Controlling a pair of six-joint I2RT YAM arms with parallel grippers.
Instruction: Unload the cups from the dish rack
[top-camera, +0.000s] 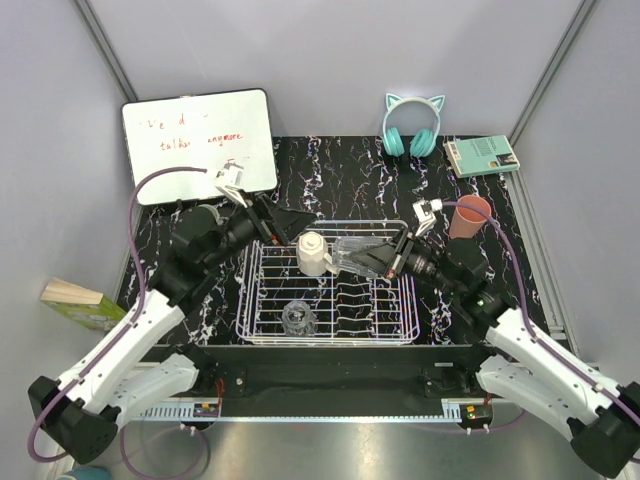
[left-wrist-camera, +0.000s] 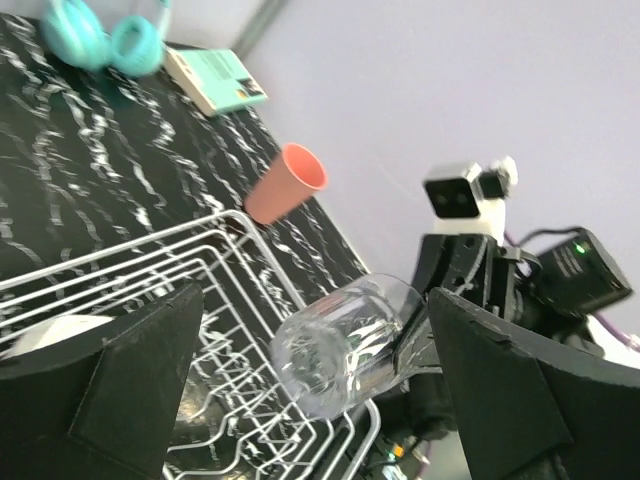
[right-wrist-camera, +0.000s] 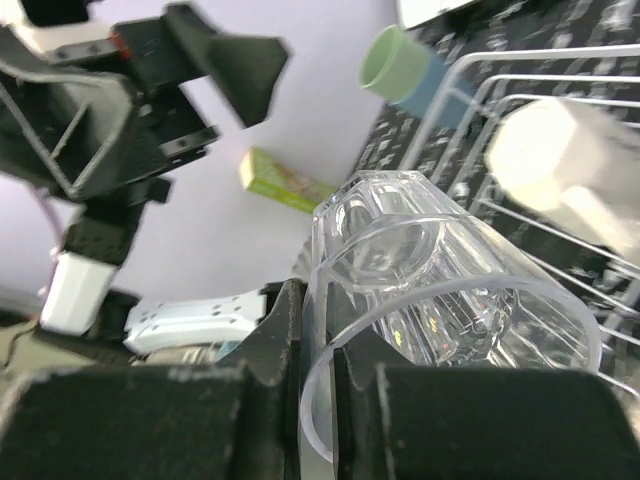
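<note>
The right gripper swings past the rack (top-camera: 330, 320) and down to release next, since the tabletop by the pink cup lies below, to its right in the top view.
The white wire dish rack (top-camera: 330, 320) stands mid-table. My right gripper (top-camera: 388, 260) is shut on the rim of a clear glass (top-camera: 355, 255) and holds it on its side above the rack; the wrist view shows the fingers (right-wrist-camera: 290, 320) pinching the glass wall (right-wrist-camera: 440, 290). A cream mug (top-camera: 312, 253) and a second clear glass (top-camera: 297, 318) sit in the rack. My left gripper (top-camera: 292, 220) is open and empty above the rack's back left, facing the held glass (left-wrist-camera: 345, 345). A pink cup (top-camera: 470, 216) stands on the table to the right. Green (right-wrist-camera: 388, 58) and blue (right-wrist-camera: 432, 85) cups lie beyond the rack.
A whiteboard (top-camera: 198, 143) leans at the back left. Teal cat-ear headphones (top-camera: 412, 125) and a teal book (top-camera: 482, 155) lie at the back right. A green book (top-camera: 82, 303) sits off the table's left edge. Grey walls close in on three sides.
</note>
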